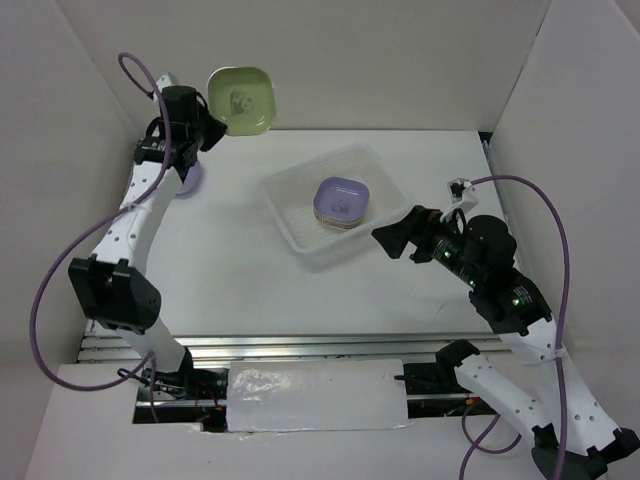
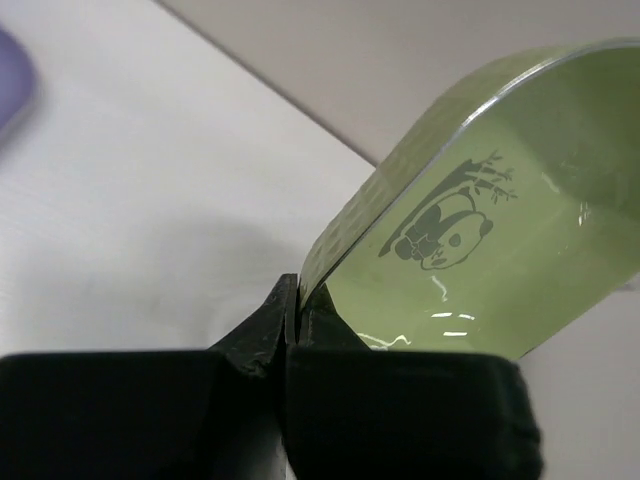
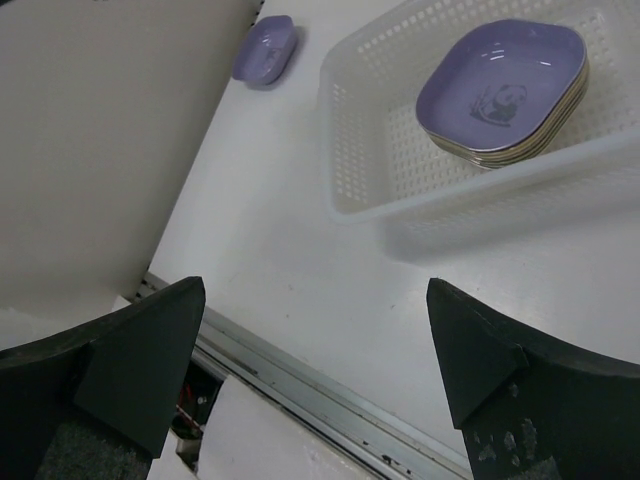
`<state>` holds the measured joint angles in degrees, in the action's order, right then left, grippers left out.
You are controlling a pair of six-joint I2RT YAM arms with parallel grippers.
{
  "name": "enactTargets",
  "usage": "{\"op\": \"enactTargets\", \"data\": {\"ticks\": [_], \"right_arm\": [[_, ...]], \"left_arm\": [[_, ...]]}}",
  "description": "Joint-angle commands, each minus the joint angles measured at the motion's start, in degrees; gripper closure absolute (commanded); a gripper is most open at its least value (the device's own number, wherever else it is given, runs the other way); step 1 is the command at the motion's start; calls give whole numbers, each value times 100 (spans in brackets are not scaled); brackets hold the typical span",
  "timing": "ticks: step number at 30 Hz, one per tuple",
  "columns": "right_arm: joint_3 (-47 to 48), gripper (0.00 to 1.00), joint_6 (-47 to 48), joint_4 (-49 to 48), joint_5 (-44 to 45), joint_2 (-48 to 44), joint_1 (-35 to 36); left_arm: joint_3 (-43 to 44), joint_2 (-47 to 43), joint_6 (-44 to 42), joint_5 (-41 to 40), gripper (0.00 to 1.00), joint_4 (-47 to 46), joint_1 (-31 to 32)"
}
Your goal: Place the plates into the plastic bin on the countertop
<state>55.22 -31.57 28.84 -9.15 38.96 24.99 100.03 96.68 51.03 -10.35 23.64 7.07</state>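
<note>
My left gripper swings to the right in the top view and lowers the green plate (image 1: 242, 99) onto the bin's stack next, since matching plates already sit there.
My left gripper (image 1: 212, 128) (image 2: 293, 300) is shut on the rim of a green plate (image 1: 242, 99) (image 2: 490, 230), lifted off the countertop (image 1: 230, 260) at the back left. Under that arm a purple plate (image 1: 190, 180) (image 3: 265, 50) lies on the countertop, partly hidden. The plastic bin (image 1: 290, 215) (image 3: 360, 150) stands mid-table and holds a stack of plates with a purple one on top (image 1: 342, 200) (image 3: 500, 85). My right gripper (image 1: 385, 238) (image 3: 315, 340) hangs open and empty just right of the bin's near corner.
White walls close in on the left, back and right (image 1: 570, 100). A metal rail (image 1: 300, 345) (image 3: 330, 385) runs along the front edge, with a white cover (image 1: 315, 395) below it. Purple cables (image 1: 555, 225) loop off both arms.
</note>
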Motion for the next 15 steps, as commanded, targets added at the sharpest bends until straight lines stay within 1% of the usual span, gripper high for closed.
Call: {"op": "enactTargets", "data": {"ticks": [1, 2, 3, 5, 8, 9, 13, 15], "right_arm": [[164, 0, -94, 139, 211, -160, 49], [173, 0, -103, 166, 238, -169, 49], [173, 0, -112, 183, 247, -222, 49], [200, 0, -147, 297, 291, -283, 32], [173, 0, -191, 438, 361, -477, 49], [156, 0, -209, 482, 405, -564, 49], [112, 0, -262, 605, 431, -749, 32], [129, 0, -270, 719, 458, -811, 32]], "left_arm": [[-298, -316, -295, 234, 100, 310, 547], [-630, -404, -312, 383, 100, 169, 654], [-738, -457, -304, 811, 100, 89, 734], [-740, -405, -330, 1087, 100, 158, 1067], [-529, -116, -313, 1070, 100, 422, 1550], [-520, 42, -278, 887, 100, 448, 1734], [-353, 561, -154, 956, 100, 352, 1938], [59, 1034, -84, 921, 100, 588, 1982]]}}
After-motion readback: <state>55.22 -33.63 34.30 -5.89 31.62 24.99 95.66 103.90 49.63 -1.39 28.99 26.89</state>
